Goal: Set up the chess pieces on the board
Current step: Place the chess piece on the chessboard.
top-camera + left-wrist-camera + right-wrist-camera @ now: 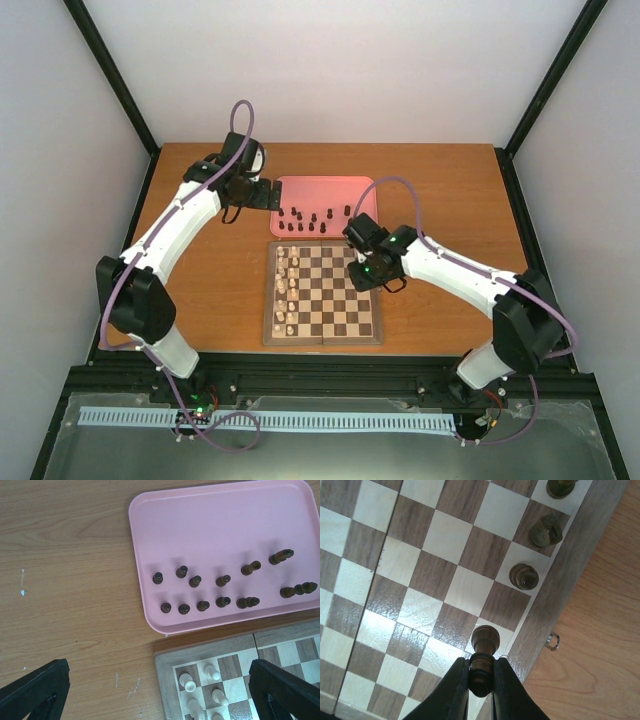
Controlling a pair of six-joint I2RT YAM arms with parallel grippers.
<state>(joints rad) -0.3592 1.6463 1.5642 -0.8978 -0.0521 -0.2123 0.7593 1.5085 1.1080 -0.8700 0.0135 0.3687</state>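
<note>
Next, my right gripper shifts slightly away from my base, then lowers its piece onto the dark square (505, 606) beside the nearest dark piece.
The board (335, 300) lies at the table's middle. My right gripper (481, 667) is shut on a dark brown chess piece (483, 645), held over a light square in the board's (445, 535) outermost column beside the border. I cannot tell whether it touches the square. Three dark pieces (524, 576) stand further along that same column. In the top view the right gripper (358, 258) is over the board's far right corner. Several dark pieces (203, 605) stand on the pink tray (225, 520). My left gripper (159, 667) hangs open over the table beside the board's corner (165, 680), holding nothing.
Cream-white pieces (287, 290) fill the board's two left columns, some visible in the left wrist view (187, 681). The pink tray (325, 190) lies just behind the board. A small metal clasp (552, 641) sticks out of the board's side. Black frame posts stand at the table's corners.
</note>
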